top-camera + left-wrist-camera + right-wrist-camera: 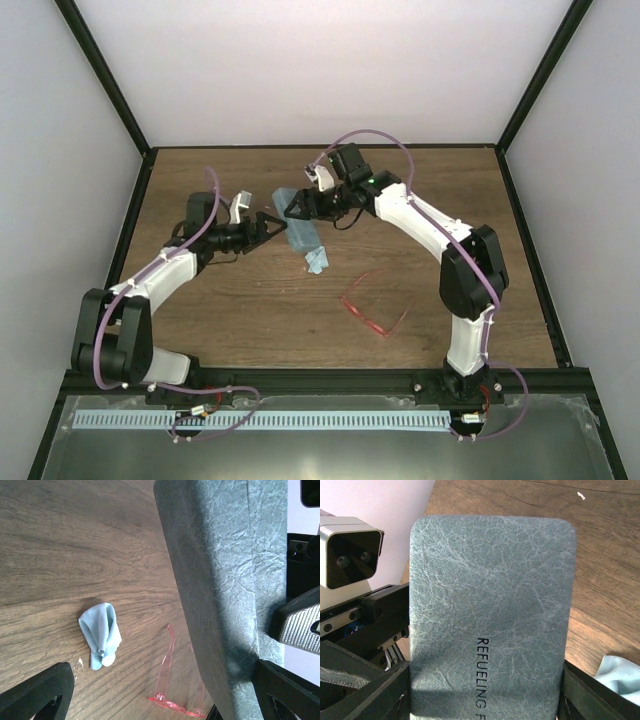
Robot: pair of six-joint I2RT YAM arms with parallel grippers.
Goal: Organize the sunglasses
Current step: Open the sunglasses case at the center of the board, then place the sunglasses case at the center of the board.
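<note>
The grey-blue case goes back down toward the bare wood (279, 270) beside the light blue cloth next, and my right gripper releases it there, since that spot lies clear.
The red translucent sunglasses (375, 312) lie open on the table right of centre, and they also show in the left wrist view (172, 700). The grey-blue case (300, 225) is closed and sits between my two grippers. My right gripper (295, 207) is shut across the case's width (490, 605), with a finger against each long edge. My left gripper (273, 224) is open, one finger (285, 692) beside the case (225, 580) and the other (35, 695) well clear of it. Neither gripper touches the sunglasses.
A small light blue cloth (318, 262) lies crumpled just in front of the case, and it also shows in the left wrist view (101, 635). White walls with black frame posts enclose the wooden table (250, 310).
</note>
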